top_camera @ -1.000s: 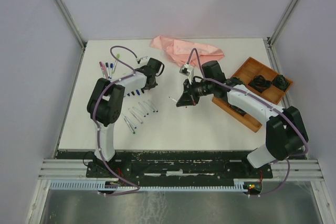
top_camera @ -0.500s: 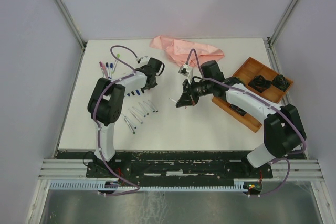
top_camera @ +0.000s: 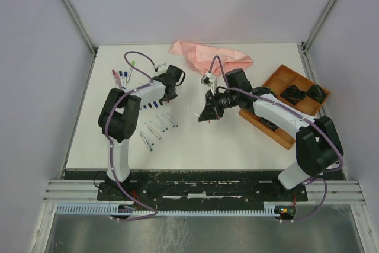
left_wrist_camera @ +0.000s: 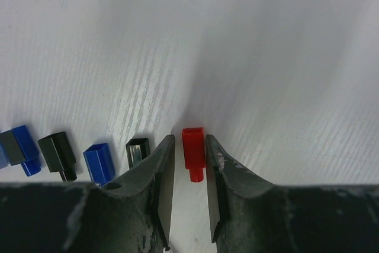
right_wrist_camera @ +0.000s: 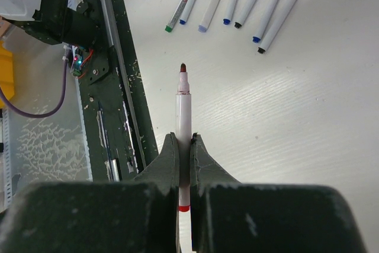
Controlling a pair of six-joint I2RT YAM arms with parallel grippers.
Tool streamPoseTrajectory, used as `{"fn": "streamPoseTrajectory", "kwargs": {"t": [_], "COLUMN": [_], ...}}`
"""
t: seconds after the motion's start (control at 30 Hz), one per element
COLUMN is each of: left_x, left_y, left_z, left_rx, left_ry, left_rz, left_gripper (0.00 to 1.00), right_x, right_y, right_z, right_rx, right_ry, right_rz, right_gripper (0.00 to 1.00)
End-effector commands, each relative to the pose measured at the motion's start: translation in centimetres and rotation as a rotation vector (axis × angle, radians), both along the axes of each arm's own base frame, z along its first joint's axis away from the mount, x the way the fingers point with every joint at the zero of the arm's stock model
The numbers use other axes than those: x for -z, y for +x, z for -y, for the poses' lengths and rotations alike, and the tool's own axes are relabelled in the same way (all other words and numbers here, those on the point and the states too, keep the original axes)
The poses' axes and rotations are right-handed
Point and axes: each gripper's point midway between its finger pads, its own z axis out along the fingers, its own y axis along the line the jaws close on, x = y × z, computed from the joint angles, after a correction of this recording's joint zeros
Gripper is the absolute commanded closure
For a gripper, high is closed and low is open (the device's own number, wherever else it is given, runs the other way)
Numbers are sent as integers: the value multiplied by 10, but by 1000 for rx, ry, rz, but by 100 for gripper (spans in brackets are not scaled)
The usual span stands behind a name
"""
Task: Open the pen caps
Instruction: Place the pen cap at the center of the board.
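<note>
The robot's right gripper needs to move toward the uncapped white pens next, turn its pen alongside them, and then lower it beside their row.
A red pen cap lies on the white table between the fingers of my left gripper, which is open with a thin gap on each side of the cap. To its left sit more pen caps in a row: a black one, a blue one, another black one and another blue one. My right gripper is shut on a white pen whose dark red tip is bare and points away from the wrist. From above, that gripper hangs mid-table, right of the left gripper.
Several uncapped white pens lie side by side near the left arm, and a few capped pens lie at the far left. A pink cloth sits at the back. A wooden tray holding black objects stands on the right.
My left gripper's jaws have spread apart, letting go of the red cap. My right gripper, still holding the pen, has sunk slightly.
</note>
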Motion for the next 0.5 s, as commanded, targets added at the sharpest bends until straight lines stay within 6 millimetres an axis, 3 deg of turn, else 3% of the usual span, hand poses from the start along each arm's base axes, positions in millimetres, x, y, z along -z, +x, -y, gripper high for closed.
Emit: {"fn": "streamPoseTrajectory", "kwargs": {"t": [0.0,0.23,0.47], "left_x": [-39,-97,-125], "left_y": [5,-7,-50], "left_z": [-3,-10,-19], "left_rx": [2,-13,83], "left_ry": [2,-48,-124], "left_rz": [74,196,290], "left_gripper": [66,65,66], "right_x": [-15,-2,23], "right_y": [10,16,31], "right_z": [-4,-5,-10], "right_rx": [-4,23,117], "right_ry": [29,11,-40], "right_rz": [52,35,13], "right_gripper": [100,100,100]}}
